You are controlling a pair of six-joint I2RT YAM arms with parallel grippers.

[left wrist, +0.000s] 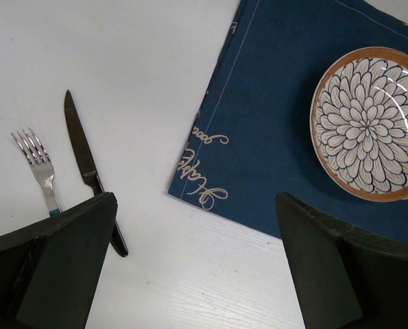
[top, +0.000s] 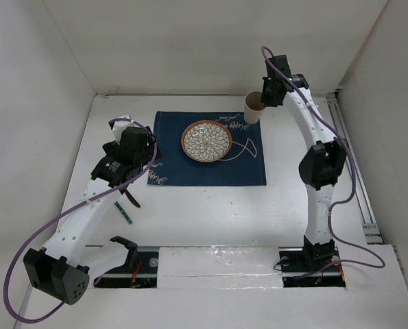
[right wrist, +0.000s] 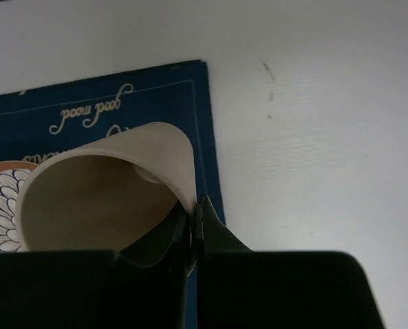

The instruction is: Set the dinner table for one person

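Observation:
I will next lower my right gripper a little outward, onto the mat, and open it, because the beige cup (top: 253,108) is still hanging over the far corner of the mat.
On the white dinner table (top: 210,219) lies a dark blue placemat (top: 207,164) with a flower-patterned bowl (top: 207,142) on it. My right gripper (top: 269,92) is shut on the rim of a beige cup (top: 253,108) at the mat's far right corner. In the right wrist view the jaws (right wrist: 197,219) pinch the cup's wall (right wrist: 108,185), one finger inside. My left gripper (top: 129,164) hovers open, left of the mat. Its fingers (left wrist: 195,226) hold nothing. Fork (left wrist: 39,168) and knife (left wrist: 84,157) lie side by side left of the mat (left wrist: 293,103).
White walls close in the table on the left, back and right. The knife's black handle (top: 132,199) and the fork's teal handle (top: 123,211) stick out from under the left arm. A metal rail (top: 358,185) runs along the right edge.

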